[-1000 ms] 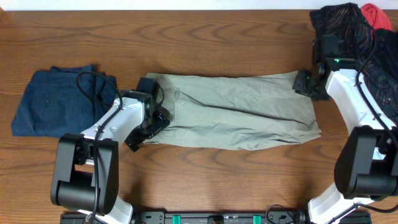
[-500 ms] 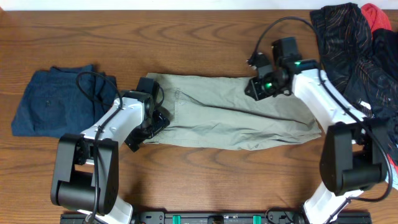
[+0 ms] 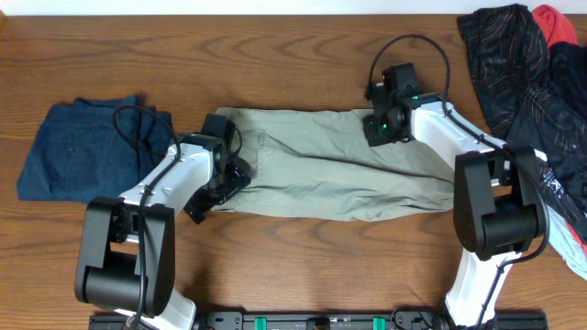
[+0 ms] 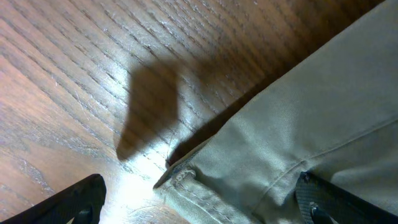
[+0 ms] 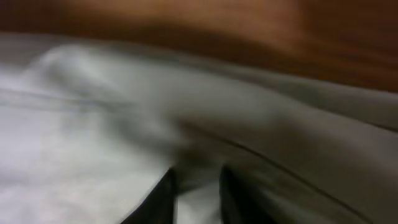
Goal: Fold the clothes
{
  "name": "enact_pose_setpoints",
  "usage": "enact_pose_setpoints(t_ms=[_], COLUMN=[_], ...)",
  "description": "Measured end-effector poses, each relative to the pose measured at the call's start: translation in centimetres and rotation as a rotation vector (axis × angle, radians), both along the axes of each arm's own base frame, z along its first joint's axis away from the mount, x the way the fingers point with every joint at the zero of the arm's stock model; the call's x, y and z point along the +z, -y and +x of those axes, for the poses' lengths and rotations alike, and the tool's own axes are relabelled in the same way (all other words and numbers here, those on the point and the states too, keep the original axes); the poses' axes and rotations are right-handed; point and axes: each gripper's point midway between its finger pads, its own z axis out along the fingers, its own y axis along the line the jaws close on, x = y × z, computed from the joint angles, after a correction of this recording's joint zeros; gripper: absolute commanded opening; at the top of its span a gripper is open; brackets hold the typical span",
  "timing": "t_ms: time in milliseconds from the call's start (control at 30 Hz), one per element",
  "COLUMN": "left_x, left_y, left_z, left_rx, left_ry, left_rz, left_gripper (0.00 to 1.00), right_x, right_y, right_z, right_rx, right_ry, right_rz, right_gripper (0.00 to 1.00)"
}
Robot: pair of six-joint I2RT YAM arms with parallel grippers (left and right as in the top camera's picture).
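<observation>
The trousers' corner is all that sits between the open fingers of my left gripper, so the gripper should turn and shift outward along the trousers' end nearest the denim garment and close on the trousers' fold.
The khaki trousers [image 3: 321, 174] lie folded lengthwise across the middle of the table. My left gripper [image 3: 223, 181] sits at their lower left corner. In the left wrist view its fingers [image 4: 199, 202] are wide open, one on each side of a stitched corner of the trousers [image 4: 311, 106] that rests on the wood. My right gripper [image 3: 379, 128] is over the upper right part of the trousers. In the blurred right wrist view its fingers [image 5: 196, 196] are close together with khaki cloth [image 5: 93, 124] beneath them.
A folded navy denim garment [image 3: 83, 156] lies at the left, close to my left arm. A black thin-striped garment [image 3: 509, 55] and a red one [image 3: 555, 23] are heaped at the back right corner, spilling down the right edge.
My right gripper has swung left from the trousers' right end to over their upper right part, leaving that end of the cloth in place. The left arm has not moved.
</observation>
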Motion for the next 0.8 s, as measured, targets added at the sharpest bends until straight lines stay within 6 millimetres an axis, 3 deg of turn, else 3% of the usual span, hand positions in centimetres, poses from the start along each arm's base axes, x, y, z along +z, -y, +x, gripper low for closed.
enact_pose_setpoints(t_ms=[200,500,667,800], left_x=[0.0,0.0,0.0,0.2], left_y=[0.0,0.0,0.2,0.2], left_z=[0.0,-0.1,-0.2,-0.1], left_rx=[0.000,-0.006,-0.057,-0.137], left_ry=[-0.001,-0.006,-0.013,-0.015], left_rz=[0.000,-0.003,-0.013,-0.017], left_gripper=[0.98,0.98,0.98,0.98], right_x=[0.2,0.3,0.4,1.0], right_y=[5.6,12.6,16.8,17.9], right_z=[1.3,1.2,0.3,-0.4], right_rx=[-0.176,-0.396,-0.529,-0.571], right_ry=[0.044,0.036,0.006,-0.009], right_rz=[-0.148,-0.184,-0.175,-0.147], right_gripper=[0.52,0.62,0.70,0.77])
